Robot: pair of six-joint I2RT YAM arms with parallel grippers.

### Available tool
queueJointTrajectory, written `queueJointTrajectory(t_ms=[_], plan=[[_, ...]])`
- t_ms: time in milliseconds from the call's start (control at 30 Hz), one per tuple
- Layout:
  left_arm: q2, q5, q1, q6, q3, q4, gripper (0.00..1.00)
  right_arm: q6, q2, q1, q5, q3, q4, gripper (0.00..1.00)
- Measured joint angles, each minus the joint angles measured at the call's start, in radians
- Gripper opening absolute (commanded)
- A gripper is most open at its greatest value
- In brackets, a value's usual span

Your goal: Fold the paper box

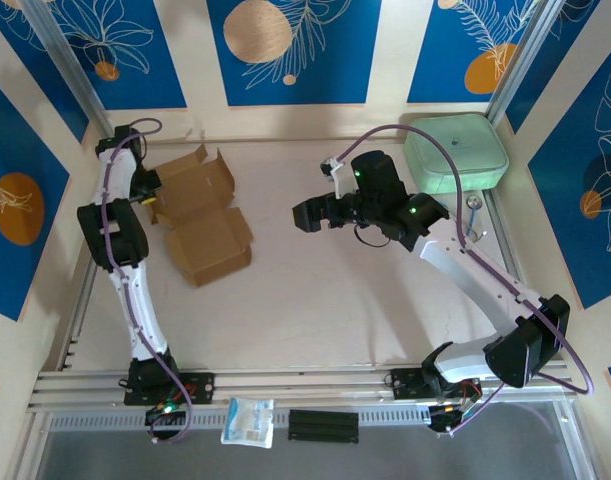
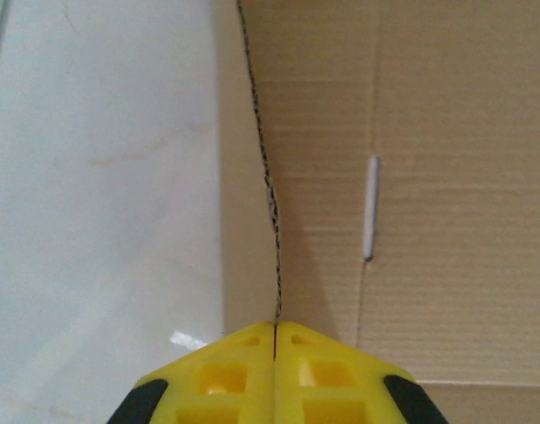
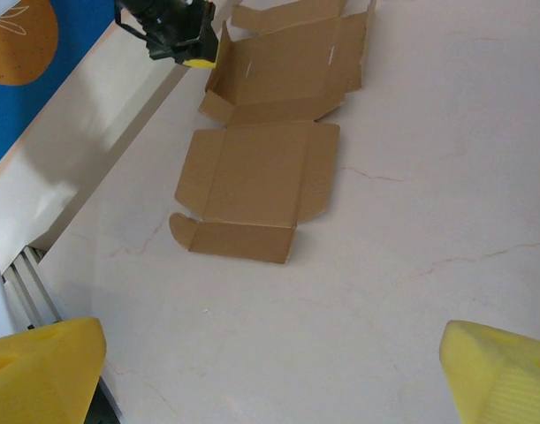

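Next, the left gripper shifts the upright flap of the paper box toward my right gripper, away from the side bar, before it releases the flap.
The paper box (image 1: 200,215) is a brown die-cut cardboard sheet lying at the left of the table, with some flaps standing up. My left gripper (image 1: 150,200) is at its left edge, shut on an upright flap. In the left wrist view the yellow fingers (image 2: 234,371) are pressed together with the thin cardboard edge (image 2: 270,194) running out from between them. My right gripper (image 1: 305,215) hovers over the middle of the table, to the right of the sheet, wide open. Its view looks down on the paper box (image 3: 261,168) and the left gripper (image 3: 177,35).
A mint-green rounded case (image 1: 455,150) sits at the back right corner, with a small metal piece (image 1: 473,205) in front of it. A white packet (image 1: 248,420) and a black strip (image 1: 323,425) lie on the front rail.
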Motion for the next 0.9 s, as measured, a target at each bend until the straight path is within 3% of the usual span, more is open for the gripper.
queueJointTrajectory(t_ms=[133,233,433,500,567,633,833,900], plan=[[-0.075,0.034,-0.02,-0.031,-0.1,0.018,0.0,0.017,0.0,-0.003,0.001,0.0,0.0,0.97],[-0.203,0.061,-0.055,-0.071,-0.278,0.091,0.0,0.029,0.0,-0.003,0.005,0.0,0.0,0.97],[-0.455,0.08,-0.19,-0.16,-0.611,0.216,0.0,0.043,0.004,-0.003,0.013,0.0,-0.002,0.98],[-0.511,0.064,-0.235,-0.19,-0.693,0.251,0.18,0.043,0.007,-0.001,0.019,0.001,-0.011,0.97],[-0.539,0.039,-0.25,-0.213,-0.736,0.269,0.43,0.043,0.01,0.001,0.023,0.002,-0.016,0.98],[-0.548,0.004,-0.243,-0.229,-0.75,0.286,0.59,0.043,0.01,0.006,0.027,0.002,-0.025,0.98],[-0.541,-0.016,-0.211,-0.246,-0.748,0.351,0.78,0.048,0.01,0.028,0.046,0.021,-0.043,0.98],[-0.523,0.0,-0.208,-0.239,-0.737,0.364,0.78,0.05,0.01,0.034,0.051,0.028,-0.046,0.98]])
